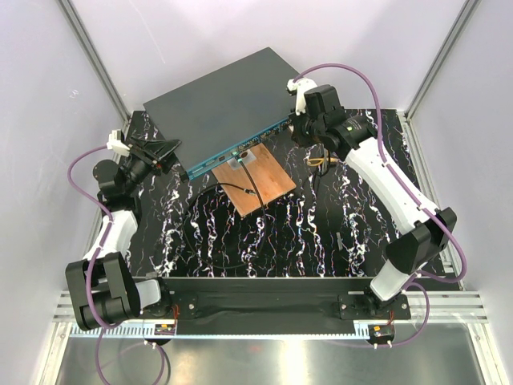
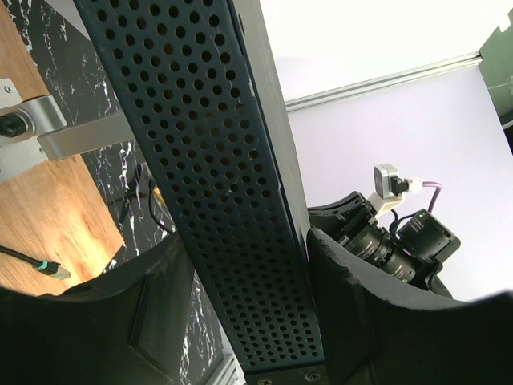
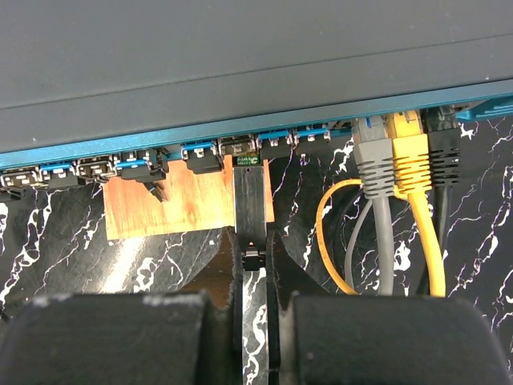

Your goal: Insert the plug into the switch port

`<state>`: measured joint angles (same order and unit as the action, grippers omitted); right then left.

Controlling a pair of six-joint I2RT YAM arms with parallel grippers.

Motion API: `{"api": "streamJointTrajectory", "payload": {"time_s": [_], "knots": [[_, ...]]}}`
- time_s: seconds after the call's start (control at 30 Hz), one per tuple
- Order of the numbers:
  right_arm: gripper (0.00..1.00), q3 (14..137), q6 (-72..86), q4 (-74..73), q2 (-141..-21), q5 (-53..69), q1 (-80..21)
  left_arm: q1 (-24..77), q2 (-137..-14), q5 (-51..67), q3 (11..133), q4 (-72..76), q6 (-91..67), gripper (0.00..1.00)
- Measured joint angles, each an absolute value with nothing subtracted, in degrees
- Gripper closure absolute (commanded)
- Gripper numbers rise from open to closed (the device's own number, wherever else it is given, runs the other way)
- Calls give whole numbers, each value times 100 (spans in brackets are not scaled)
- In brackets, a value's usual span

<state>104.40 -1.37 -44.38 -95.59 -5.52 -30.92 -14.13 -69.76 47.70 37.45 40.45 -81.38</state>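
The plug's tip sits only at the port's opening. Next, my right gripper will push the long black plug outward, straight into the port there, until release.
The switch is a flat dark grey box with a teal front face along its near edge. My left gripper is shut on its left end. In the left wrist view the perforated side fills the space between the fingers. My right gripper is at the right part of the front face. It is shut on a long black plug. The plug's tip sits at the mouth of a port in the port row, pointing straight in. The gripper holds the plug's rear end.
A copper-brown board with a metal bracket and a thin black cable lies just before the switch. Grey, yellow and black cables sit in ports right of the plug. White walls enclose the table.
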Motion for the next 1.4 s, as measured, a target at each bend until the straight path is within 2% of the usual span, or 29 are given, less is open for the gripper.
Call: {"api": "streamJointTrajectory", "payload": {"time_s": [1.4], "knots": [[100,11229,-204,-5096,-9953,-178,-3030,-1406,-6976,4746,3745,4042,-8154,100]]}}
